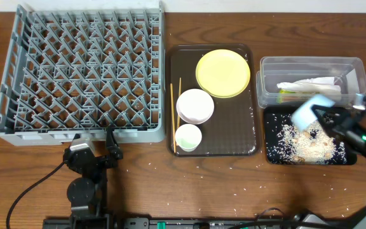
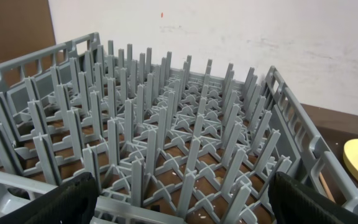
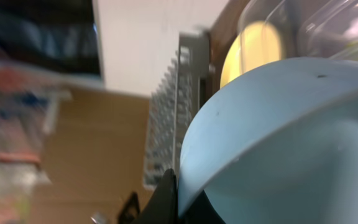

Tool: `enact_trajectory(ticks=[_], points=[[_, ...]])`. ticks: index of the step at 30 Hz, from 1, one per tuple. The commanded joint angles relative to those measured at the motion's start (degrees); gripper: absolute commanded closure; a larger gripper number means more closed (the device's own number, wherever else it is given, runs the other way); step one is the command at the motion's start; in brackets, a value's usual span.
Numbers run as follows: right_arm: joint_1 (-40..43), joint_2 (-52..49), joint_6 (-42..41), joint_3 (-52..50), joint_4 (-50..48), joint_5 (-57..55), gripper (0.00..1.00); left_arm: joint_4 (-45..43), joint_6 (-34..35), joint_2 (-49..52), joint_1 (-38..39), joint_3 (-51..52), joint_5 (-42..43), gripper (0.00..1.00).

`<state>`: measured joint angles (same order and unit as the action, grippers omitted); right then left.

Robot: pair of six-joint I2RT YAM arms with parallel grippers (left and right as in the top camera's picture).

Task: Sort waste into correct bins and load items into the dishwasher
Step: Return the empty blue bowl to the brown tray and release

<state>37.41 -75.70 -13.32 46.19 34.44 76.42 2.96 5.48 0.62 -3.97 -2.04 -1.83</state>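
Observation:
I next need to swing my right gripper to the left in the overhead view, level the bowl, lower it and let it go at the serving tray's near corner (image 1: 236,130), because that corner is bare.
My right gripper (image 1: 328,119) is shut on the rim of the light blue bowl (image 1: 311,111) and holds it tilted over the black tray (image 1: 273,151), where rice and scraps (image 1: 309,141) lie. In the right wrist view the bowl (image 3: 278,137) fills the lower right of the frame, with its rim pinched in the gripper (image 3: 174,194). The clear tub (image 1: 359,69) holds the white napkin (image 1: 310,84) and the green wrapper (image 1: 286,93). My left gripper (image 1: 94,141) stands open at the front wall of the grey dish rack (image 1: 81,70), with nothing between its fingers (image 2: 61,202).
The brown serving tray (image 1: 246,143) carries the yellow plate (image 1: 223,72), a white bowl (image 1: 195,105), a small white cup (image 1: 188,137) and two chopsticks (image 1: 173,114). Loose rice grains dot the table in front of the tray. The rack's pegs (image 2: 166,124) are empty.

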Motion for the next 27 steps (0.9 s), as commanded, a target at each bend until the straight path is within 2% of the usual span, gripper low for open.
enact_trajectory(ticks=[1,7,13,16,21,27], points=[[-8.39,5.27,-3.87,0.94,-0.17,-8.83,0.99,1.01,-0.94,-0.31,-0.20,1.81,-0.26,0.12],[-26.73,9.44,-6.45,5.09,0.79,-25.00,0.98,1.01,-0.94,-0.28,-0.20,1.81,-0.26,0.12],[-48.52,8.00,-7.96,10.99,4.04,-51.71,0.99,1.01,-0.94,-0.28,-0.20,1.81,-0.26,0.12],[-57.11,5.33,-8.15,13.07,4.59,-61.66,0.99,1.01,-0.96,-0.28,-0.20,1.81,-0.26,0.12],[-64.94,-2.16,-8.13,14.58,4.35,-68.37,0.99,1.01,-0.96,-0.28,-0.20,1.81,-0.26,0.12],[-67.06,-11.87,-8.52,14.97,4.81,-69.22,0.99,1.01,-0.94,-0.31,-0.20,1.81,-0.26,0.12]])
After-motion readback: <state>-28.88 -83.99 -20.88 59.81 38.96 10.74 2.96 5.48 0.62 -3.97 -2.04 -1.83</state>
